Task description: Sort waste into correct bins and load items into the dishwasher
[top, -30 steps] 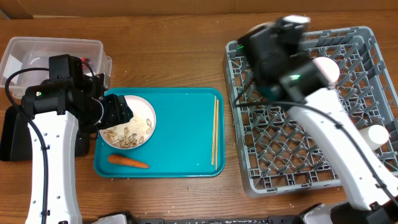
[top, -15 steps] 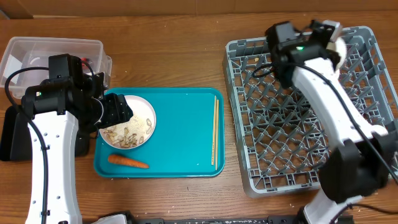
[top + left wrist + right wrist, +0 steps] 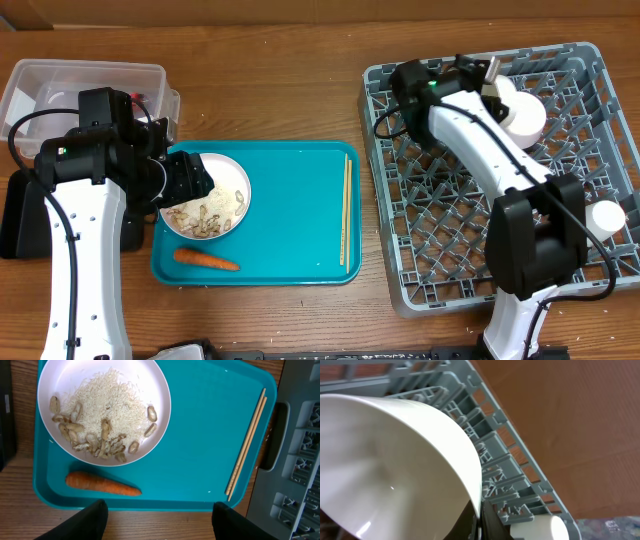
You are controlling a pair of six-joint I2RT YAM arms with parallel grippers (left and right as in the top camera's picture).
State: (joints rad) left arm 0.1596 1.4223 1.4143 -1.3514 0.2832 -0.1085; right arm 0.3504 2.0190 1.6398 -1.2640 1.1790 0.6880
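The far slots of the grey dish rack are beneath my right gripper, so my right gripper will next lower the white bowl into those slots and let go of the bowl's rim.
A white bowl point(image 3: 205, 207) with beige-white food scraps sits at the left of the teal tray point(image 3: 290, 240). It also shows in the left wrist view point(image 3: 104, 410). An orange carrot point(image 3: 207, 261) lies in front of it, and also shows in the left wrist view point(image 3: 102, 485). Wooden chopsticks point(image 3: 345, 210) lie along the tray's right side. My left gripper point(image 3: 187, 180) is open and empty over the bowl's left edge; its fingers point(image 3: 160, 522) frame the tray's near rim. My right gripper point(image 3: 497, 88) is shut on the rim of a white bowl point(image 3: 522, 113) point(image 3: 395, 460) over the grey dish rack point(image 3: 450, 230).
A clear tub point(image 3: 85, 75) stands at the far left and a black tray point(image 3: 18, 215) lies in front of it, partly under my left arm. A white cup point(image 3: 606, 216) stands at the rack's right side and also shows in the right wrist view point(image 3: 545, 527).
My right arm has swung over the back of the rack with the white bowl in its gripper. The left arm, bowl, carrot and chopsticks have not moved.
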